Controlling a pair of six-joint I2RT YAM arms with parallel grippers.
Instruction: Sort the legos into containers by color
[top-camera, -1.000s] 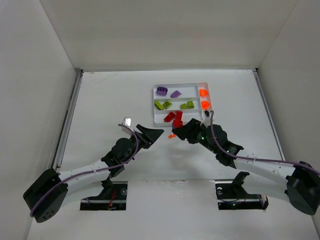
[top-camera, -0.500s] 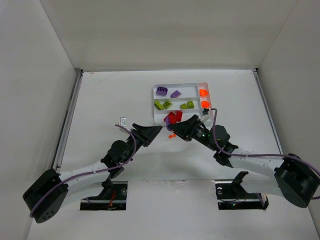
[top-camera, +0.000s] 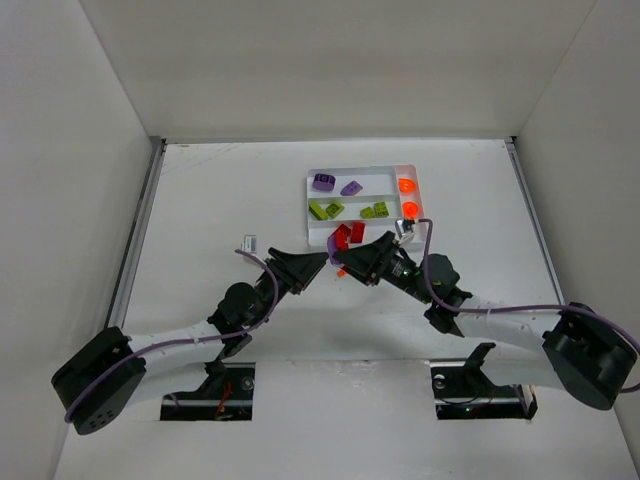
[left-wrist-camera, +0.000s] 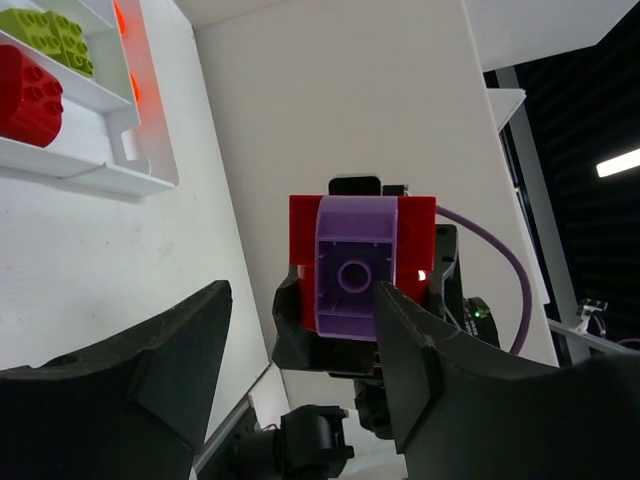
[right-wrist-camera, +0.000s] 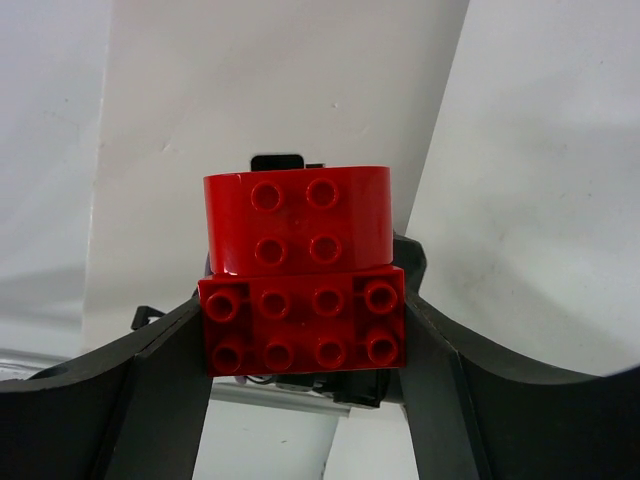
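Observation:
Once my left gripper has pulled the purple brick and one red brick off the stack, my right gripper will swing outward, tilt down and release its remaining red brick in the near slot's empty end (top-camera: 377, 231), which is outward of and below it.
My right gripper (top-camera: 352, 262) is shut on a stack of two red bricks (right-wrist-camera: 300, 320) with a purple brick (left-wrist-camera: 357, 268) stuck to their underside, and holds it above the table just in front of the tray. My left gripper (top-camera: 318, 263) is open and empty. It faces the stack closely, and its right finger (left-wrist-camera: 420, 360) is next to the purple brick's corner. The white tray (top-camera: 360, 169) holds purple bricks (top-camera: 323, 181) in the far slot, green bricks (top-camera: 326, 210) in the middle slot, red bricks (top-camera: 350, 234) in the near slot and orange pieces (top-camera: 406, 186) in the end slot.
A tiny orange piece (top-camera: 341, 271) lies on the table under the two grippers. White walls close in the table on the left, the back and the right. The left wrist view shows the tray's near corner (left-wrist-camera: 150, 140).
My right gripper has carried the stack left toward my left gripper, so the purple brick now shows between them. My left gripper has edged right toward it.

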